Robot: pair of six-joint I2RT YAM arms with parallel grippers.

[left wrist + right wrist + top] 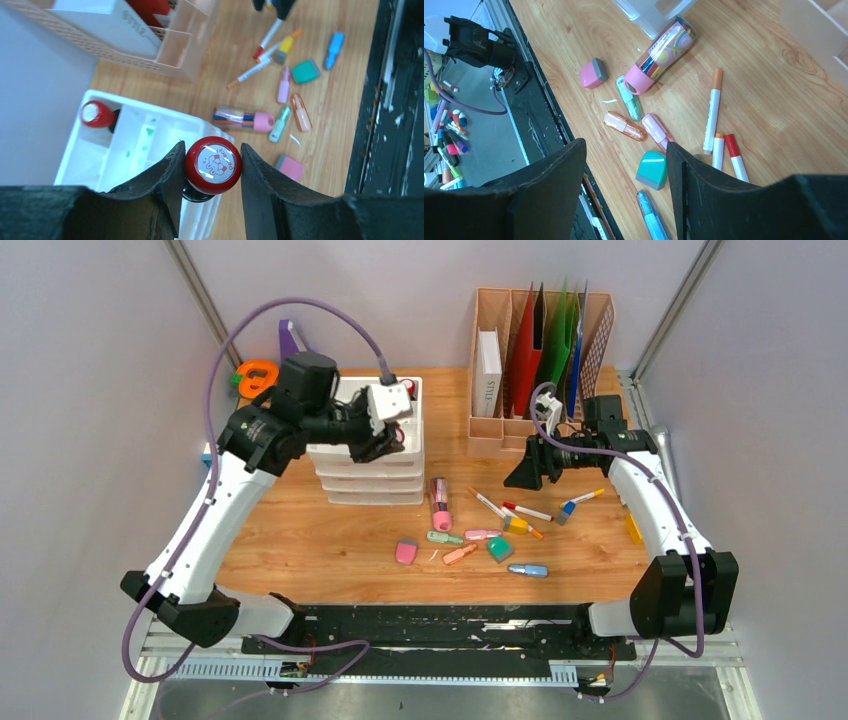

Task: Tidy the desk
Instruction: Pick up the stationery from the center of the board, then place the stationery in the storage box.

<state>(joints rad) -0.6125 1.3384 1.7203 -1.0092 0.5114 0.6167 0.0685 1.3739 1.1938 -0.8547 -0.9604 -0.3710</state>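
The left gripper will next move outward across the tray point(130, 135) and then down, to release its stamp in the empty section of the tray beside the second red stamp point(82, 164), so that the pair stays together.
The wooden desk point(300, 540) holds scattered stationery. My left gripper point(380, 443) is shut on a red round-topped stamp point(213, 165) and holds it above the front corner of the white drawer box point(370, 478), whose open top tray point(130, 135) holds a second red stamp point(95, 114). My right gripper point(522, 472) is open and empty in the right wrist view point(625, 145), hovering above a teal eraser point(652, 170), a blue pen point(651, 220) and several markers point(713, 110). A pink pencil tube point(439, 502) and a pink eraser point(406, 552) lie mid-desk.
A tan file organizer point(540, 360) with folders stands at the back right. An orange tape dispenser point(258, 375) sits at the back left. A black rail point(440, 625) runs along the near edge. Grey walls close both sides.
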